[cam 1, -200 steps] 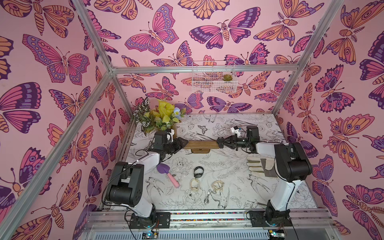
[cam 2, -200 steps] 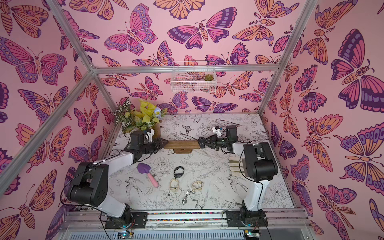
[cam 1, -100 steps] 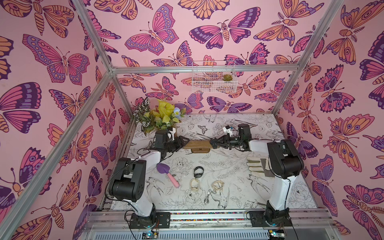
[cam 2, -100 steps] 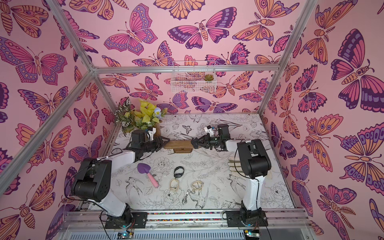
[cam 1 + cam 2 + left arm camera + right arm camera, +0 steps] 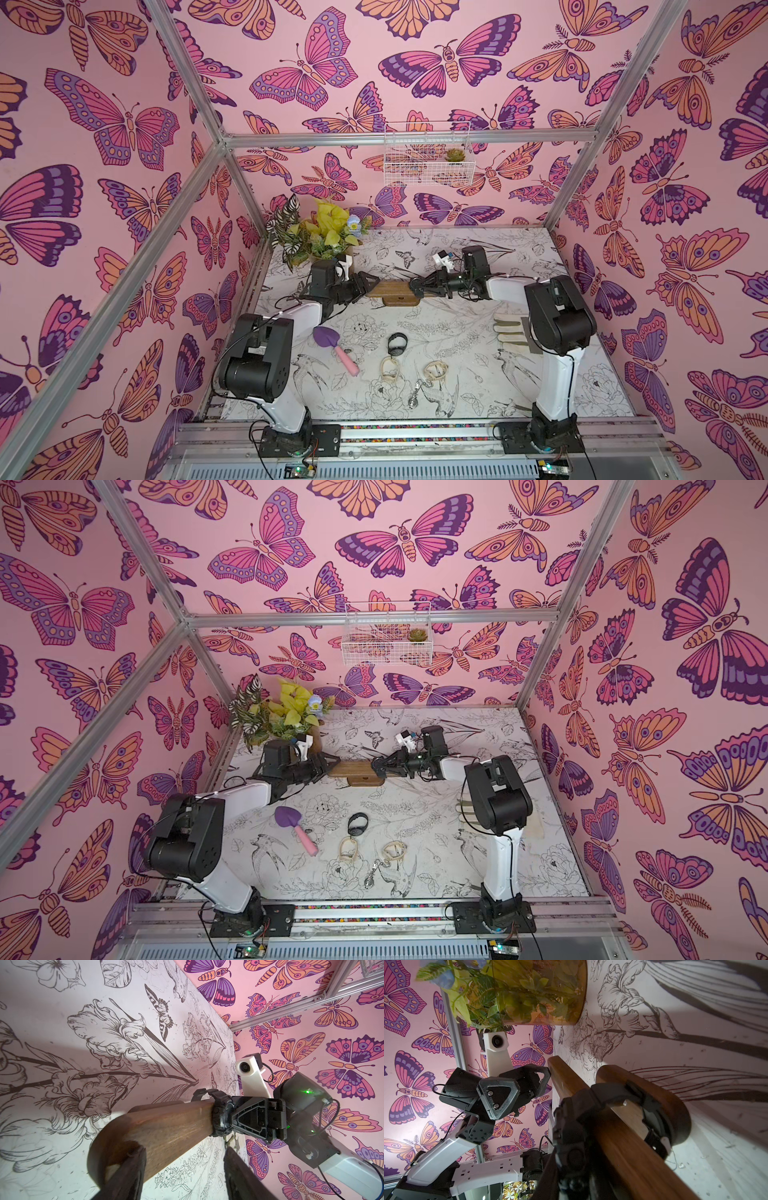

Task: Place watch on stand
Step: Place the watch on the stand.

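Observation:
I will slide my right gripper along the wood toward the bar's bare middle and let go of the watch, because the watch goes around the bar only near its end.
The stand is a brown wooden bar on a small flat base, lying crosswise at the back of the table in both top views. A black watch is looped around the bar's right end, its strap wrapping the wood. My right gripper is shut on that watch from the right side. At the bar's left end my left gripper stands open. One of its fingers lies against the bar's rounded end, while the other finger is clear of it.
On the table in front lie another black watch, two beige watches, a silver chain piece, a purple trowel with a pink handle and gloves. A potted plant stands behind my left gripper.
My right gripper has moved left with the black watch, sliding it over the bar's right end. My left gripper has stayed at the bar's left end.

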You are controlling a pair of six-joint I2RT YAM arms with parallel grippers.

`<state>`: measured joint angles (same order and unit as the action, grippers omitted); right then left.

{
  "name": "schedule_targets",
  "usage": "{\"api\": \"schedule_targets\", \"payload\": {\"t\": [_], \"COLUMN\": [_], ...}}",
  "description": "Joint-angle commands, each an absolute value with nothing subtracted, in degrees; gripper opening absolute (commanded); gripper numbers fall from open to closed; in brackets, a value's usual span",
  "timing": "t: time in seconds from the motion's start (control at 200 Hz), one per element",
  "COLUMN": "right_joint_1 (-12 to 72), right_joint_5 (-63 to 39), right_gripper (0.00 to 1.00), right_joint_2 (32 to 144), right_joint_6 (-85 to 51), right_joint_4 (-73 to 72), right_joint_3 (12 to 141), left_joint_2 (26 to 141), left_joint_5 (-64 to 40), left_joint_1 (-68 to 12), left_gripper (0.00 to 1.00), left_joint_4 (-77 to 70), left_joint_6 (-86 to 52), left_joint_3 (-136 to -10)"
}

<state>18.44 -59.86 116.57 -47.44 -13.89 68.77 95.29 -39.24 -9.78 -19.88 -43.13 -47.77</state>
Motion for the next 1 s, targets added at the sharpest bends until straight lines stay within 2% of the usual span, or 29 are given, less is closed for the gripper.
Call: {"api": "schedule_targets", "payload": {"t": [0.0, 0.731, 0.991], "right_joint_1": [19.28, 22.42, 23.53], "right_joint_5": [-57.70, -55.27, -51.92], "right_gripper": [0.00, 0.01, 0.14], "right_joint_2": [117.80, 117.99, 117.44], "right_joint_6": [-44.55, -40.14, -34.63], "right_joint_4": [-10.49, -1.80, 7.35], "right_joint_3": [71.03, 76.44, 80.19], "left_joint_2": [95.87, 94.21, 95.01], "left_joint_5": [-39.81, -39.98, -40.52], "left_joint_1": [-10.22, -10.73, -10.89], "left_gripper": [0.62, 0.61, 0.60], "left_joint_4": [-19.86, -20.23, -20.23], "left_joint_6": [-43.64, -43.96, -44.12], "left_joint_3": [-47.11, -46.23, -46.76]}}
